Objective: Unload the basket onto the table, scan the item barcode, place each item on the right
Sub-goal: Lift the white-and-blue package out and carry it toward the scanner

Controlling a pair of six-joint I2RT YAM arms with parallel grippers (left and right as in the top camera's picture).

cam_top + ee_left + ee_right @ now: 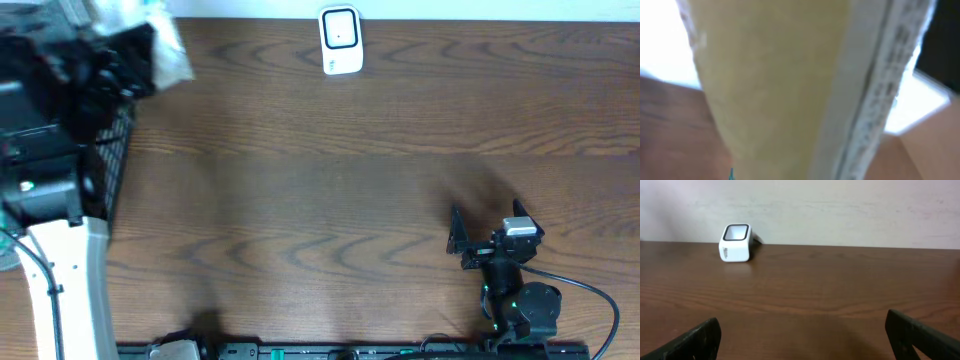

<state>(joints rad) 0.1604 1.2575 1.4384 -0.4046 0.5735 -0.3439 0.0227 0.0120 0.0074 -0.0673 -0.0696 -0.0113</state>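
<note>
My left gripper will first swing back and down, away from the basket, so that the packet can go onto the empty wood short of the scanner.
The item (166, 45), a pale crinkly packet, hangs at the far left back of the table at the tip of my left arm. Close up it is a blurred yellowish packet with a white printed edge (790, 85) that fills the left wrist view and hides the fingers. My left gripper (120, 62) is shut on it above the basket. The white barcode scanner (340, 40) stands at the back edge, well to the right of the item, and shows again far ahead (735, 243). My right gripper (487, 222) rests low at the front right, open and empty (802, 330).
A black wire basket (115, 160) stands at the left edge under the left arm. The white arm base (70, 290) sits at the front left. A pale wall (840, 210) rises behind the scanner. Brown wooden tabletop (320, 200) lies between the two arms.
</note>
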